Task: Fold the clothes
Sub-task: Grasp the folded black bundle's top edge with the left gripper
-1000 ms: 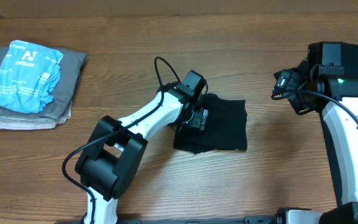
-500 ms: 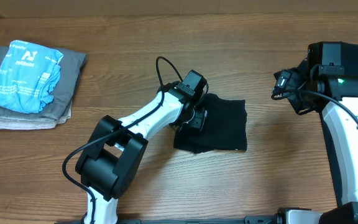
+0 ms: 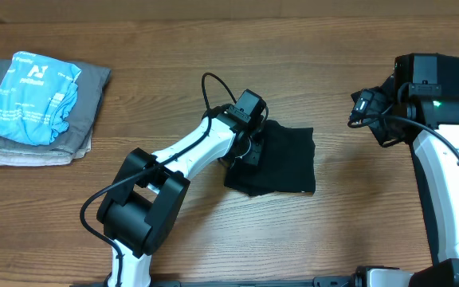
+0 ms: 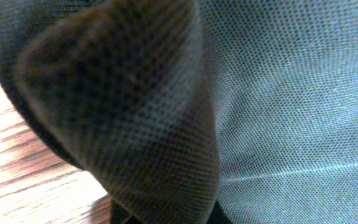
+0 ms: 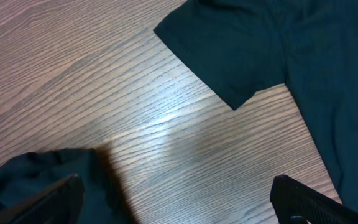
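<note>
My left gripper will go up, move the black T-shirt [image 3: 281, 159] to the left in the overhead view and let go of it over the light blue garment [image 3: 32, 97], because folded clothes are there.
A folded black T-shirt [image 3: 281, 159] lies at the table's middle. My left gripper [image 3: 248, 151] sits at its left edge, shut on a raised fold of the black fabric. In the left wrist view that fold [image 4: 135, 112] bulges up over the jaws and hides most of the fingers; the gripper [image 4: 166, 214] is at the bottom edge. My right gripper [image 3: 362, 108] hangs at the right, apart from the shirt. In its wrist view the right gripper [image 5: 176, 193] is open over bare wood, with another black shirt [image 5: 328, 62] spread beyond it.
A stack of folded grey cloth [image 3: 78, 119] topped by a light blue garment [image 3: 34, 96] rests at the far left. In the right wrist view, dark fabric [image 5: 36, 180] lies by the left finger. The table [image 3: 166, 64] is wood.
My left gripper has closed on the black shirt's left edge, and the shirt's outline has shifted slightly. The right arm has not moved.
</note>
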Tool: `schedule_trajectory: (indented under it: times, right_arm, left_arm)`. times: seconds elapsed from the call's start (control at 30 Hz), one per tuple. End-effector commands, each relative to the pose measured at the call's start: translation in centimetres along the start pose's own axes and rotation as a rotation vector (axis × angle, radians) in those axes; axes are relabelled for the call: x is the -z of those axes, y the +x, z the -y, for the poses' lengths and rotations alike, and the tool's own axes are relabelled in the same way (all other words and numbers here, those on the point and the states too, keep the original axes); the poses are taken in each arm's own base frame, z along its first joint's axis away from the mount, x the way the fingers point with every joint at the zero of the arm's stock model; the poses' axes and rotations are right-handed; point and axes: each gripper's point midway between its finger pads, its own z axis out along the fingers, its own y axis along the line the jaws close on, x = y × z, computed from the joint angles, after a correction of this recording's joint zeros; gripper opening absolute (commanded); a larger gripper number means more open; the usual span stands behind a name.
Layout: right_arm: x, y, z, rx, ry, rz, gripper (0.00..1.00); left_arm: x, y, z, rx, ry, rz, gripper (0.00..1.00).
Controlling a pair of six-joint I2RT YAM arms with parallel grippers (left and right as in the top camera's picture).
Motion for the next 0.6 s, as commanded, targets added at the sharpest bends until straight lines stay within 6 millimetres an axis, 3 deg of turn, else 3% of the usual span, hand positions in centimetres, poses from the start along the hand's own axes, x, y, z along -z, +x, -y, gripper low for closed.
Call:
schedule_trajectory:
  times: [0.0, 0.1, 0.2, 0.43, 0.57]
  right_arm:
    - [0.4, -0.5, 0.2, -0.002, 0.007, 0.023, 1.0]
    - [0.4, -0.5, 0.2, -0.002, 0.008, 0.023, 1.0]
    - [0.4, -0.5, 0.2, -0.002, 0.008, 0.023, 1.0]
    - [0.4, -0.5, 0.2, -0.002, 0.008, 0.023, 1.0]
    - [0.4, -0.5, 0.2, -0.002, 0.008, 0.023, 1.0]
  left_arm:
    - [-3.1, 3.0, -1.7, -0.001, -0.051, -0.114, 0.04]
    - [-2.5, 2.0, -1.1, -0.007, -0.038, -0.082, 0.04]
    - [-0.6, -0.1, -0.1, -0.019, -0.025, -0.023, 0.04]
    - [7.6, -5.6, 1.9, -0.037, -0.052, 0.169, 0.04]
    - [11.0, -7.7, 1.2, -0.024, -0.109, 0.247, 0.04]
